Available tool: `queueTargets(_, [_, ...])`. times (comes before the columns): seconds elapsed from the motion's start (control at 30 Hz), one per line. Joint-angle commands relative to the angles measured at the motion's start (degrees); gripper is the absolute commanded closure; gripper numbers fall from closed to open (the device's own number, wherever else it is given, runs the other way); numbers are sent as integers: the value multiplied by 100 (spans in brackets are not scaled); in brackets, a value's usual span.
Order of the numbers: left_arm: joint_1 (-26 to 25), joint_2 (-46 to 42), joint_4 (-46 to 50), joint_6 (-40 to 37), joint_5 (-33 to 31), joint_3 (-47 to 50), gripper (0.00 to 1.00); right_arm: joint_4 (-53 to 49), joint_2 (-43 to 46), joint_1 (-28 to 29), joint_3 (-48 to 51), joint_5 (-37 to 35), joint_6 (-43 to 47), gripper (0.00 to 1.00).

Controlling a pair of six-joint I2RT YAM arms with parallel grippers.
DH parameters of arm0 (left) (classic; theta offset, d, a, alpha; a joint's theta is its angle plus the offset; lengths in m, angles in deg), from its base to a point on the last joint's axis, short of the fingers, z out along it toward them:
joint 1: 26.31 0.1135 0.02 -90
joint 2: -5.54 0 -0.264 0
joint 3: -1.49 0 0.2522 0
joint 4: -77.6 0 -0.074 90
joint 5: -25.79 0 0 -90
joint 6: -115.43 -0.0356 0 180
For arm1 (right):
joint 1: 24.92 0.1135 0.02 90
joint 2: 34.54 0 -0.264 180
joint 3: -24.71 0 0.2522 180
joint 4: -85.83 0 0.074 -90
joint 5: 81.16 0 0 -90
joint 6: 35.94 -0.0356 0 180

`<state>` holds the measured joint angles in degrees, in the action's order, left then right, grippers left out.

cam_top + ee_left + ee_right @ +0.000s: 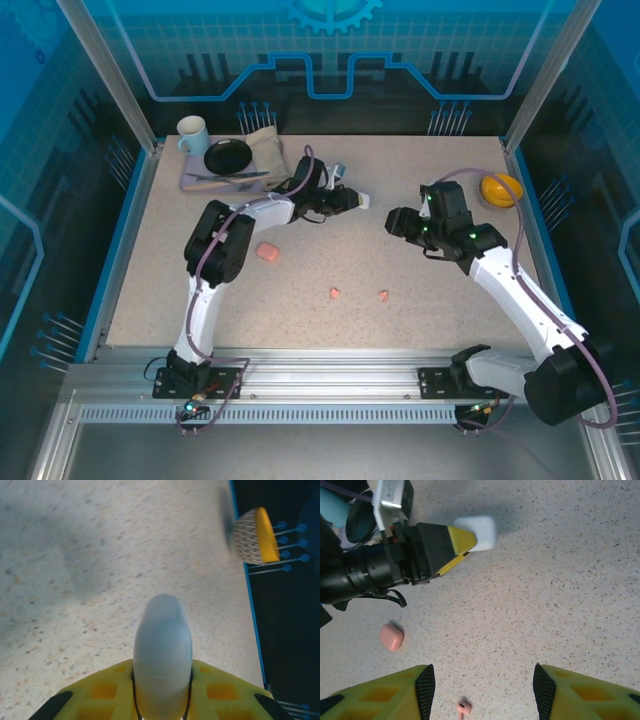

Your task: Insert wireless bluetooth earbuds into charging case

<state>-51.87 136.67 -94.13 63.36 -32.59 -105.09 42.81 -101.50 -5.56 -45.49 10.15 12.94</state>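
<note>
The left gripper lowers the white charging case (162, 645) onto the bare tabletop just below it next and releases it, since the case still hangs raised.
My left gripper (345, 200) is shut on a closed white charging case (162, 645), holding it just above the table at the back centre. In the right wrist view the same white case (479, 531) sticks out from the left gripper's yellow fingertips (456, 542). My right gripper (398, 222) hovers open to the right of it with nothing between its fingers (425, 690). Two salmon-pink earbuds (336, 293) (383, 295) lie apart on the table toward the front. One pink earbud (464, 708) lies below the open right gripper. A closed pink case (267, 252) (391, 637) sits left of centre.
At the back left stand a mug (192, 135), a black bowl (228, 157) and a folded cloth (266, 148) on a tray. A yellow mesh-backed object (500, 188) (257, 536) lies near the right edge.
</note>
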Motion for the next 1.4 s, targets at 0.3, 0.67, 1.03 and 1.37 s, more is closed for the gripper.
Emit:
queueTargets(0.3, [-172,1056,2901,266,-702,-1991,79,149,21,-85,135,-218,-176,42])
queueTargets(0.67, [-164,1029,4402,-283,-1638,-2757,26,-204,235,-64,14,-178,-141,38])
queueTargets(1.03, [-16,-800,4395,-836,-2252,-1751,1,-674,-126,1037,-242,-873,-584,25])
queueTargets(1.37, [1011,-2787,3902,-685,-2836,1119,1,-1109,-2058,2607,-1805,-1812,-1162,20])
